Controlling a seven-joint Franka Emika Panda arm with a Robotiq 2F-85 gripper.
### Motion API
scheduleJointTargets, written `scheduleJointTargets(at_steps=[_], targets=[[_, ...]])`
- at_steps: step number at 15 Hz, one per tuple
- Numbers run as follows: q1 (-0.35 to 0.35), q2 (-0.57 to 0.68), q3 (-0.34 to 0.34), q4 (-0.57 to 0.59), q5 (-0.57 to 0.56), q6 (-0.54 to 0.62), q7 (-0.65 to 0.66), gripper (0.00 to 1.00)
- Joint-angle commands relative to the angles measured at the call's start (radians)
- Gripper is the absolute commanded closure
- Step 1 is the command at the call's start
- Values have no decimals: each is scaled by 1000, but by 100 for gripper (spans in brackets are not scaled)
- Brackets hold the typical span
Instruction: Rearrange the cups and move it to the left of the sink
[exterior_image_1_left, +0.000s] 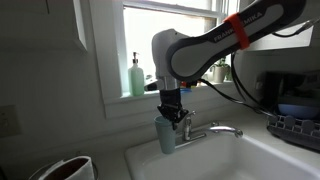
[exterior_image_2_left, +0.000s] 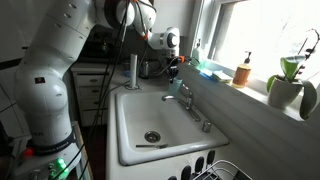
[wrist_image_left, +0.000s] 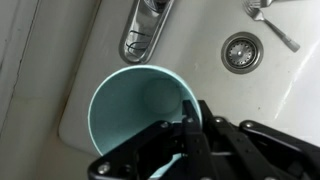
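The sink rim's back corner beside the faucet is clear. I will next move my gripper from the drain toward the wall, lower and release the cup there.
One pale teal cup (exterior_image_1_left: 165, 136) hangs upright from my gripper (exterior_image_1_left: 173, 114) over the back corner of the white sink's rim (exterior_image_1_left: 150, 162), beside the chrome faucet (exterior_image_1_left: 216, 130). In the wrist view the cup's open mouth (wrist_image_left: 135, 105) is seen from above, and my gripper (wrist_image_left: 190, 128) is shut on its rim, with one finger inside and one outside. I cannot tell whether the cup's base touches the rim. In an exterior view my gripper (exterior_image_2_left: 172, 68) is at the far end of the sink (exterior_image_2_left: 125, 140), past the faucet (exterior_image_2_left: 186, 97). No other cup shows.
A pale green pump soap bottle (exterior_image_1_left: 136, 78) stands on the windowsill. A dish rack (exterior_image_1_left: 296, 126) sits beside the sink. A utensil (wrist_image_left: 272, 24) lies in the basin near the drain (wrist_image_left: 241, 52). An orange bottle (exterior_image_2_left: 242, 73) and a potted plant (exterior_image_2_left: 288, 88) stand on the sill.
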Motion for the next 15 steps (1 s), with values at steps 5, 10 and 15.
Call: scheduleJointTargets(at_steps=[5, 10, 15], targets=[[33, 92, -18, 109, -76, 18, -55, 98], [43, 121, -24, 124, -82, 58, -41, 98], [51, 136, -39, 124, -98, 115, -16, 98]])
